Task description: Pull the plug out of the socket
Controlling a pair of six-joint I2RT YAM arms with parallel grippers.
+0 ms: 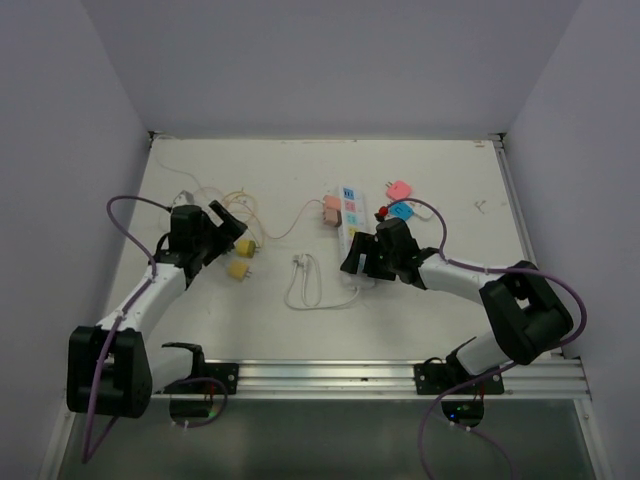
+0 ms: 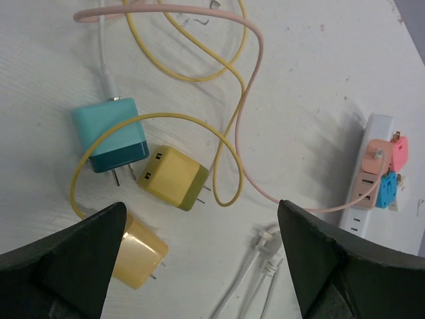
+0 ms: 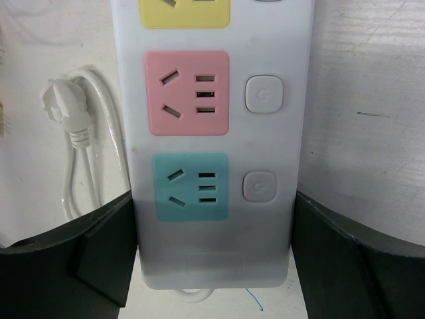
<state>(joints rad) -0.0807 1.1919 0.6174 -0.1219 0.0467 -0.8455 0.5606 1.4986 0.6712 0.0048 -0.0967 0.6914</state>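
Note:
The nearer pink plug [image 1: 331,217] [image 2: 365,185] still sits in the power strip, so my left gripper goes to the right in the top view to straddle it next.
The socket [image 1: 352,222] is a long white power strip lying in the middle of the table. A pink plug [image 1: 332,211] with a thin pink cable sits on its far left side, and it also shows in the left wrist view [image 2: 370,174]. My right gripper [image 1: 362,262] straddles the strip's near end [image 3: 212,259], with a finger against each long side. Pink, teal and yellow outlet faces show there, all free. My left gripper [image 1: 232,225] is open and empty, hovering over loose chargers to the left [image 2: 202,226].
A pink plug [image 1: 399,189] and a blue plug [image 1: 402,211] lie by the strip's far right side. A teal charger [image 2: 109,136] and two yellow chargers [image 2: 174,178] [image 2: 139,251] lie under my left gripper among yellow and pink cables. The strip's coiled white cord [image 1: 305,285] lies between the arms.

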